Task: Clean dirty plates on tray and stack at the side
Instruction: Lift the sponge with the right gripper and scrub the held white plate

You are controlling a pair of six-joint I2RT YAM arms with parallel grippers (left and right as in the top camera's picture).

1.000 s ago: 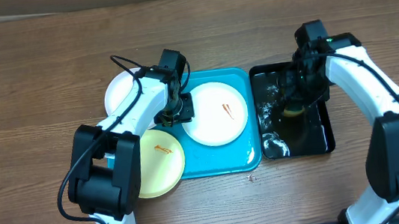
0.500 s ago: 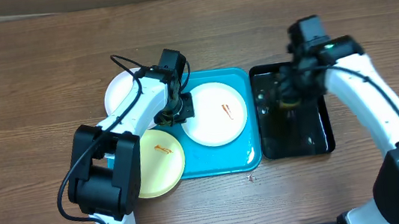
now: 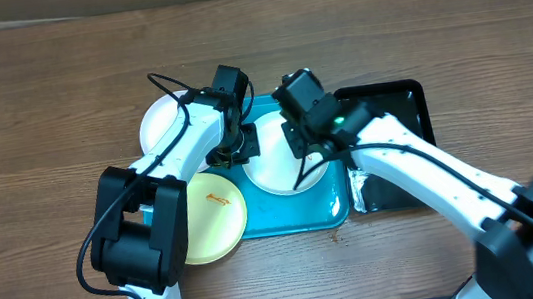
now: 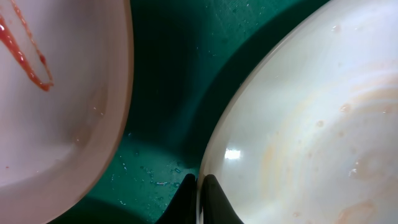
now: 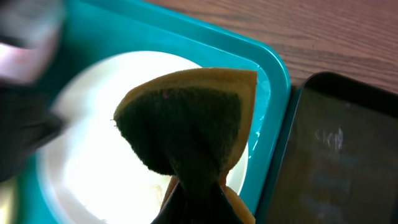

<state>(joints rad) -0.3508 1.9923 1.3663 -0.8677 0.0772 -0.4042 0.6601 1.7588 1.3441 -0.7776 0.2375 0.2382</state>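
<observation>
My right gripper wipes the stained plate next, crosses over, lowers and releases the sponge, since the black tray (image 3: 401,112) (image 5: 339,165) lies to the right in the overhead view.
A white plate (image 3: 274,169) lies in the turquoise tray (image 3: 295,219). My left gripper (image 3: 231,155) is shut on this plate's left rim; the left wrist view shows the jaws (image 4: 198,194) pinching the rim of the wet plate (image 4: 305,124). My right gripper (image 3: 304,157) hovers over the same plate, shut on a yellow sponge with a dark green face (image 5: 186,115), above the plate (image 5: 106,149). A pale yellow plate (image 3: 209,216) with an orange smear overlaps the tray's front edge. Another white plate (image 3: 157,124) lies behind it.
A glossy black tray (image 3: 398,114) stands right of the turquoise tray, wet, with water on its left side; it also shows in the right wrist view (image 5: 339,143). A smeared plate (image 4: 56,93) lies just left of my left jaws. Wooden table (image 3: 38,85) all around.
My right arm has swung left from the black tray to above the white plate in the turquoise tray, carrying the sponge. The left arm has not moved.
</observation>
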